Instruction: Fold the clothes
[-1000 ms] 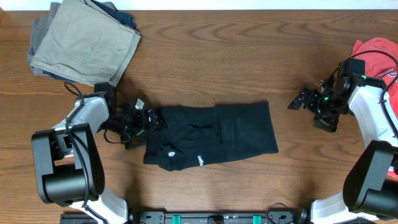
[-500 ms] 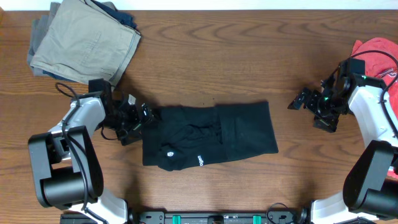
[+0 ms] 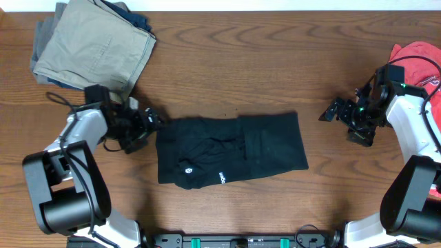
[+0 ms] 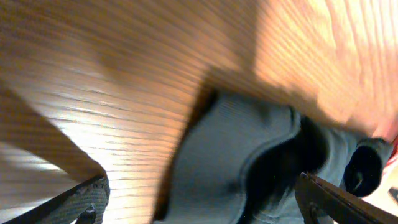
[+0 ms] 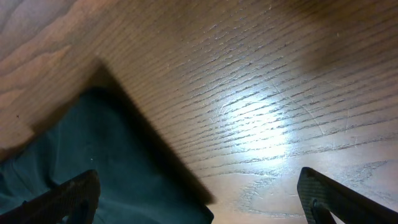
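My left gripper moves toward the black garment [image 3: 231, 150] next, then down onto the garment's short edge near its back corner.
The black garment [image 3: 231, 150] lies folded in a rough rectangle at the table's middle, with a small white round logo [image 3: 189, 170] and white lettering near its front edge. My left gripper [image 3: 151, 120] is open and empty just off the garment's back-left corner. In the left wrist view the garment [image 4: 236, 162] lies ahead between the spread fingers [image 4: 68, 205]. My right gripper [image 3: 333, 111] is open and empty over bare wood, right of the garment. In the right wrist view a corner of the garment [image 5: 74, 162] shows at lower left.
A pile of folded tan trousers [image 3: 93, 45] over darker clothes sits at the back left corner. A red cloth [image 3: 420, 58] lies at the right edge behind the right arm. The table is brown wood [image 3: 275, 62].
My left gripper has drawn back to the left, off the garment's left edge. The garment's left edge now lies flatter. The right arm has not moved.
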### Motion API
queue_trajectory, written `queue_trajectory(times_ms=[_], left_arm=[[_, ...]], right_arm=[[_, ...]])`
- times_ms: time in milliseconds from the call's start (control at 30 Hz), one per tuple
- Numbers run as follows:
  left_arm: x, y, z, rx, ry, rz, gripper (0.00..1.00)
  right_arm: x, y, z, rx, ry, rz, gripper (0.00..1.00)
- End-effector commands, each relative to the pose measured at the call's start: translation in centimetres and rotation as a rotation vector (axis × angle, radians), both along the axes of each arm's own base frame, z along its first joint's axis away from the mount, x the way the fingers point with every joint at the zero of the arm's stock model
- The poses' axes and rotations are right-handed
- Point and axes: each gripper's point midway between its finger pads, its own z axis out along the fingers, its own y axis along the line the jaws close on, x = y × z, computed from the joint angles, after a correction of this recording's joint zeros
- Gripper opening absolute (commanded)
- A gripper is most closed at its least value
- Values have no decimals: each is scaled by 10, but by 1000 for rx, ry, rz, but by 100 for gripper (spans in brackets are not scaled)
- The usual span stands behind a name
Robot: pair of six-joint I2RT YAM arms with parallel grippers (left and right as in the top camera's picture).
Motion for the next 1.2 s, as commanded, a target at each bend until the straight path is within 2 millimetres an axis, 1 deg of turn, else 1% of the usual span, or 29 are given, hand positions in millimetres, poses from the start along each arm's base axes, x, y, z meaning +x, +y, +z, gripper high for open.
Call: queue_trajectory(times_ms=[0,67,167,333,533,700,833,933,1000,1067,1167], left_arm=[[-52,40,-60,185,238,36,98],[-52,32,-56,126,217,15,98],[-52,13,-49,31,187,-39,98],[-65,-5,-51,22,217,-107,98],[-83,-32,-60,24,241,-202,98],[-89,-52,-62,36,235,-289,98],[-91,-64,-63,44,229,-343,98],[-93,-69,-63,46,231,-362,98],[-94,-70,-62,46,235,-367,99],[-96,-70,-62,44,245,-368,97],[-100,-70,-61,42,260,-369,96]], right_arm=[[5,-2,9,-10,-36,7,99],[5,-2,9,-10,-36,7,99],[5,-2,9,-10,-36,7,99],[5,-2,9,-10,-36,7,99],[5,-2,9,-10,-36,7,99],[5,-2,9,-10,-36,7,99],[5,-2,9,-10,-35,7,99],[5,-2,9,-10,-36,7,99],[5,-2,9,-9,-36,7,99],[5,-2,9,-10,-36,7,99],[5,-2,9,-10,-36,7,99]])
